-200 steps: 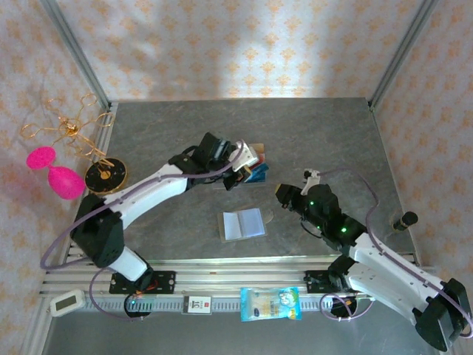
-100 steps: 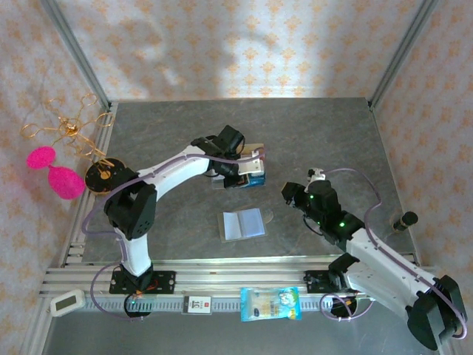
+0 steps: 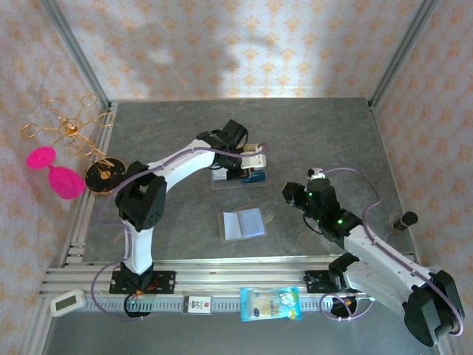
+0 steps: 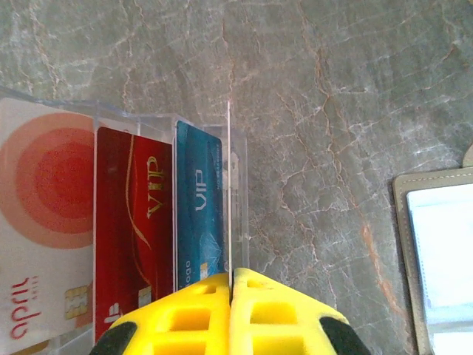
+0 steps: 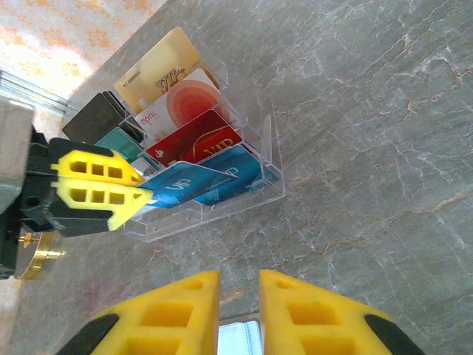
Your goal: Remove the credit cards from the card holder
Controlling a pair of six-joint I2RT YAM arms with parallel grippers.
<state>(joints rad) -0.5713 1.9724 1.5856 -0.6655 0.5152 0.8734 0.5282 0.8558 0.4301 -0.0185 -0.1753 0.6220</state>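
Note:
My left gripper is above the tray's front slot [image 4: 236,192], but the edge of the blue credit card still has to be lined up with it. My left gripper needs to line up the card and lower it into the slot next, and then let go of it.
The card holder [image 3: 244,223] lies open on the table, pale blue-grey inside; its edge [image 4: 440,251] shows in the left wrist view. My left gripper [image 4: 231,275] is shut on a blue credit card [image 5: 188,181], seen edge-on [image 4: 229,192] over the front slot of a clear acrylic tray [image 5: 222,211]. More credit cards stand in the tray: red-and-white [image 4: 44,222], red [image 4: 133,222], blue [image 4: 198,207]. My right gripper [image 5: 239,296] hovers open off to the right of the holder [image 5: 238,339], nothing between its fingers.
A gold wire stand [image 3: 66,129], pink objects [image 3: 55,174] and a black disc [image 3: 103,176] sit at the left edge. A snack packet [image 3: 270,303] and a white device [image 3: 68,301] lie by the near rail. A black cylinder [image 3: 405,220] stands at the right.
My left arm has swung its elbow inward and lowered the gripper with the blue card onto the tray. The right gripper has barely shifted.

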